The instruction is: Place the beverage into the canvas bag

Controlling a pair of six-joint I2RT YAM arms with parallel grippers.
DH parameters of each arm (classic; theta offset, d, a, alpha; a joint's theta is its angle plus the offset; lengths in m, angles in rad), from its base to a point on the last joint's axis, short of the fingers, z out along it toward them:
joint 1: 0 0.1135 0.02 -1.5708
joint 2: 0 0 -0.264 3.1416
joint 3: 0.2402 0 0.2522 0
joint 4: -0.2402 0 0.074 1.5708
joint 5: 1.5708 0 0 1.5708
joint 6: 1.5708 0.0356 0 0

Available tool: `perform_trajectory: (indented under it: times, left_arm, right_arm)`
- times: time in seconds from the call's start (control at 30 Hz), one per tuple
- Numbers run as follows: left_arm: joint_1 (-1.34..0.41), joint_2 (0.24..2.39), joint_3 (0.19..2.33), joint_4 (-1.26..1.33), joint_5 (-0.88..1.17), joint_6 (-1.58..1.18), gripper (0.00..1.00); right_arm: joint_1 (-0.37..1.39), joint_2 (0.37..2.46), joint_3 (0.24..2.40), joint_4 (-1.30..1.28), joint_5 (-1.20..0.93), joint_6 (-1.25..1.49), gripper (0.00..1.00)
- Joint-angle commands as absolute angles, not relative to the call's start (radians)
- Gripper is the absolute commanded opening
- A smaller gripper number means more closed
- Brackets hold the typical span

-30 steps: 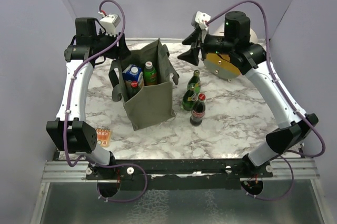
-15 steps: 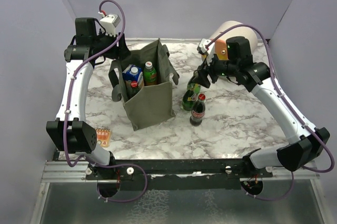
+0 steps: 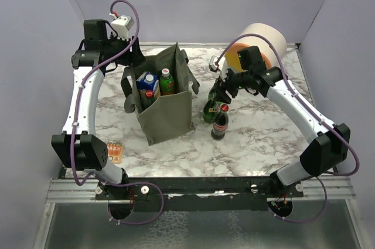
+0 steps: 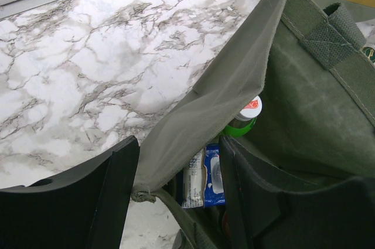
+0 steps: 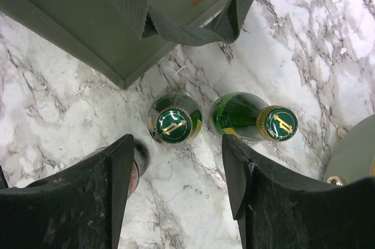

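I will lower my right gripper's open fingers to the green bottle nearest the cola next and close them around its neck (image 3: pixel 214 98) (image 5: pixel 174 126).
The olive-green canvas bag (image 3: pixel 167 108) stands upright and open left of centre. It holds a blue carton (image 3: pixel 147 81) and a green bottle with a white cap (image 3: pixel 167 81). My left gripper (image 3: pixel 132 61) is at the bag's back left rim. In the left wrist view it (image 4: pixel 180 143) is open, with the bag's fabric wall (image 4: pixel 222 96) between the fingers. Right of the bag stand two green glass bottles (image 5: pixel 174 123) (image 5: pixel 258 121) and a cola bottle (image 3: pixel 220 122). My right gripper (image 3: pixel 221 92) hovers above them, open and empty (image 5: pixel 177 143). The cola bottle (image 5: pixel 138 164) is partly hidden under its left finger.
A cream-and-orange cylinder (image 3: pixel 263 43) lies at the back right behind my right arm. A small orange snack packet (image 3: pixel 115 152) lies near the front left. Purple walls close the table on three sides. One bag handle (image 5: pixel 193 29) hangs toward the bottles.
My right arm has swung from the back, by the cylinder, forward and left until its gripper is over the bottles. The left arm and bag have not moved.
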State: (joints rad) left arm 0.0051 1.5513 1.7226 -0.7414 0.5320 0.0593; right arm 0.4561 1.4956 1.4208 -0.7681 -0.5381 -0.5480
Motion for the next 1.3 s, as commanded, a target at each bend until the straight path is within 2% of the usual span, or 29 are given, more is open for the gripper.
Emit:
perform_trajectory:
  times: [0.0, 0.47, 0.6, 1.03, 1.13, 1.27]
  left_arm:
    - [0.000, 1.533, 1.743, -0.736, 0.554, 0.057, 0.59]
    - [0.000, 1.544, 1.756, -0.741, 0.548, 0.068, 0.59]
    - [0.000, 1.545, 1.756, -0.743, 0.546, 0.071, 0.59]
    - [0.000, 1.555, 1.759, -0.744, 0.547, 0.080, 0.59]
    - [0.000, 1.557, 1.761, -0.743, 0.548, 0.080, 0.59]
    - [0.000, 1.558, 1.764, -0.743, 0.549, 0.079, 0.59]
  right_arm:
    - [0.453, 1.537, 1.422, -0.773, -0.582, -0.607, 0.61]
    - [0.456, 1.654, 1.438, -0.752, -0.629, -0.643, 0.56]
    - [0.460, 1.667, 1.446, -0.749, -0.635, -0.644, 0.47]
    - [0.460, 1.634, 1.527, -0.747, -0.667, -0.571, 0.07]
    - [0.460, 1.615, 1.572, -0.745, -0.675, -0.538, 0.02]
    - [0.460, 1.600, 1.658, -0.745, -0.680, -0.475, 0.02]
